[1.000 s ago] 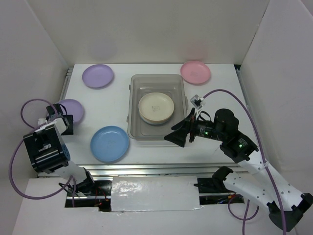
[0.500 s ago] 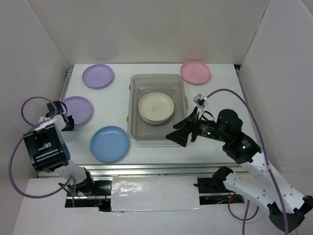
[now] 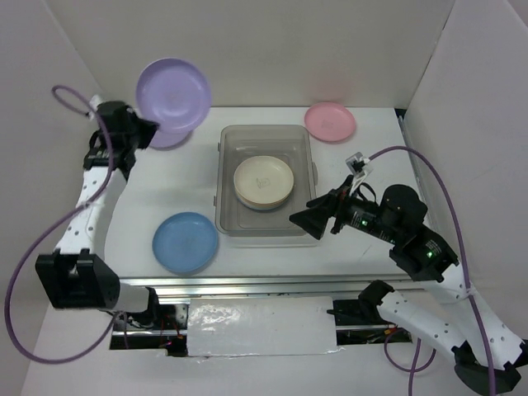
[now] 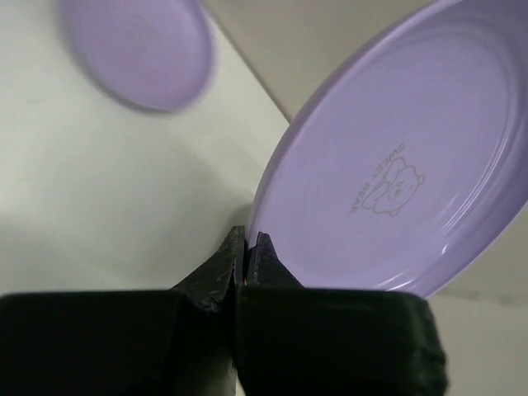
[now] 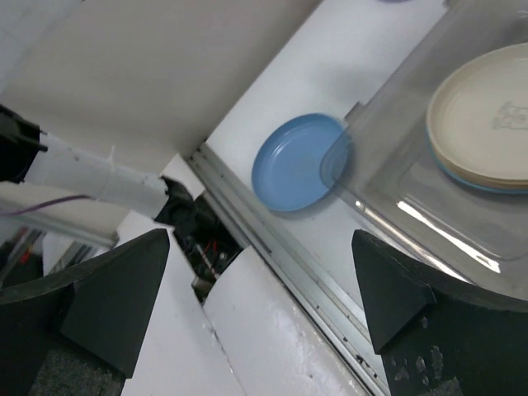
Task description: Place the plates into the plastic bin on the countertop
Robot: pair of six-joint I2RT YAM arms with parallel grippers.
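Observation:
The lilac plate goes across and down onto the cream plate (image 3: 263, 181) next, carried by my left gripper.
My left gripper (image 3: 147, 130) is shut on the rim of a lilac plate (image 3: 172, 91), which it holds tilted high above the back left of the countertop (image 3: 165, 186). In the left wrist view the jaws (image 4: 247, 241) pinch the edge of that plate (image 4: 396, 157). A second lilac plate (image 4: 136, 49) lies flat below, and from above only its edge (image 3: 171, 139) shows. The plastic bin (image 3: 227, 210) holds a cream plate (image 3: 263, 181). A blue plate (image 3: 186, 242) and a pink plate (image 3: 330, 121) rest on the countertop. My right gripper (image 3: 299, 221) hangs open and empty over the bin's front right corner.
White walls close in the left, back and right sides. A metal rail (image 3: 247, 285) runs along the front edge. In the right wrist view the blue plate (image 5: 297, 161) lies just left of the bin (image 5: 412, 190), with the rail (image 5: 272, 247) below.
The left gripper closed on the lilac plate at the left edge, then lifted it up and toward the back. The right gripper drifted slightly right, still open.

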